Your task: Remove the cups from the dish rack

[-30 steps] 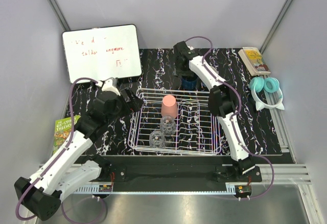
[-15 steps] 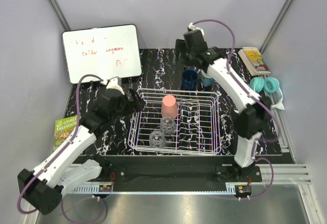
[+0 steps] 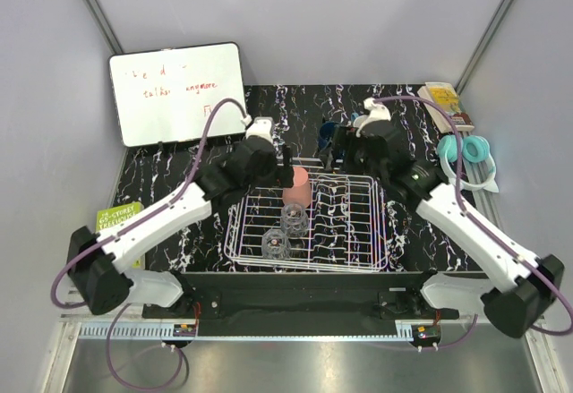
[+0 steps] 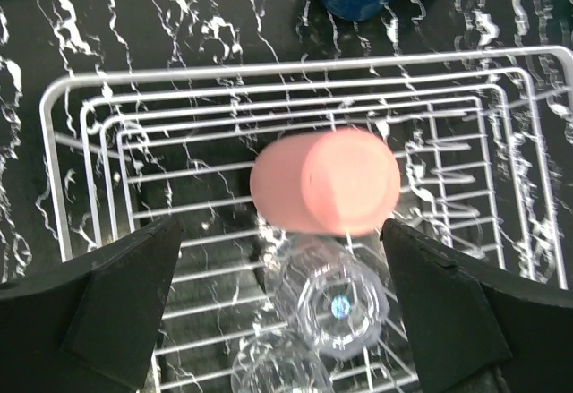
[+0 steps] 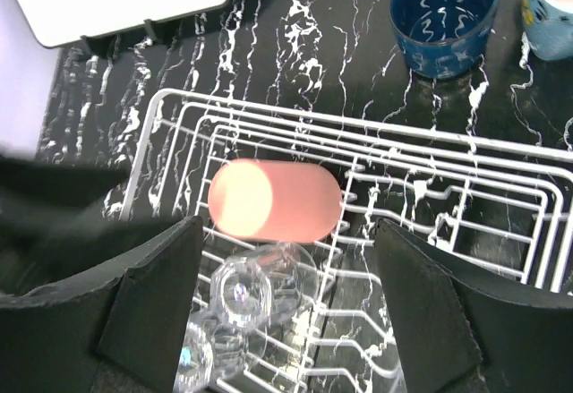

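The salmon-pink tumbler [image 3: 297, 187] [image 4: 327, 183] lies below my left gripper and to its right in the top view. The open fingers go down that way next, astride the tumbler's rounded body.
The white wire dish rack [image 3: 358, 232] holds a salmon-pink tumbler [image 3: 297, 187] standing upside down and two clear glass cups [image 3: 294, 220] [image 3: 276, 245]. The dark blue cup [image 3: 328, 133] stands on the table behind the rack; the teal mug [image 5: 555, 8] is beside it, hidden by my right arm in the top view. My left gripper [image 3: 283, 167] is open and empty above the tumbler [image 4: 327, 183] and a glass [image 4: 336, 299]. My right gripper [image 3: 338, 153] is open and empty above the rack's back edge, with the tumbler [image 5: 273, 200] and a glass [image 5: 255, 290] below it.
A whiteboard [image 3: 179, 93] leans at the back left. A green book [image 3: 116, 218] lies at the left edge. Teal headphones [image 3: 467, 156] and a book [image 3: 445, 106] lie at the right. Both arms hang close together over the rack's back.
My right gripper rose from the cups behind the rack and swung forward over the rack's back edge. My left gripper moved right, from the rack's left side to above the tumbler.
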Available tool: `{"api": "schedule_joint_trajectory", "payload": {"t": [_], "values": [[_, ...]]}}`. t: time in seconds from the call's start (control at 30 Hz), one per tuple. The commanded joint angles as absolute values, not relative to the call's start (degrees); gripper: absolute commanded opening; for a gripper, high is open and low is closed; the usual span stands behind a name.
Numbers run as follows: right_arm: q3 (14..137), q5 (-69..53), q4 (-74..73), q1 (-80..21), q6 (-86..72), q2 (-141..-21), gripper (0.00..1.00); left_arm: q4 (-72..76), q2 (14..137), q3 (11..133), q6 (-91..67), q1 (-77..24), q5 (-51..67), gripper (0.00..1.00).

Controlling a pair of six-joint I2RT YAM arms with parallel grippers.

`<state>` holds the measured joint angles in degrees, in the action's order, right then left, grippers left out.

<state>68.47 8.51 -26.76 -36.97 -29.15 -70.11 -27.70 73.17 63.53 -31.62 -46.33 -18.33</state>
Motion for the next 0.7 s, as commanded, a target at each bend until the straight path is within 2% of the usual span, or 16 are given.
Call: {"api": "schedule_joint_trajectory", "payload": {"t": [0.0,0.33,0.67], "values": [[64.2,9.1,-23.6,-37.2,-30.2,-60.9,0.85,-26.3,79.4,69.9,-27.0,-47.0,-21.9,0.99],[61.8,8.8,-24.6,-37.3,-29.9,-58.1,0.85,-25.6,87.9,72.9,-27.4,-48.9,-21.4,0.99],[60.7,8.5,-24.5,-37.3,-30.1,-57.8,0.85,-23.9,88.5,74.5,-27.6,-49.0,-20.5,0.99]]}}
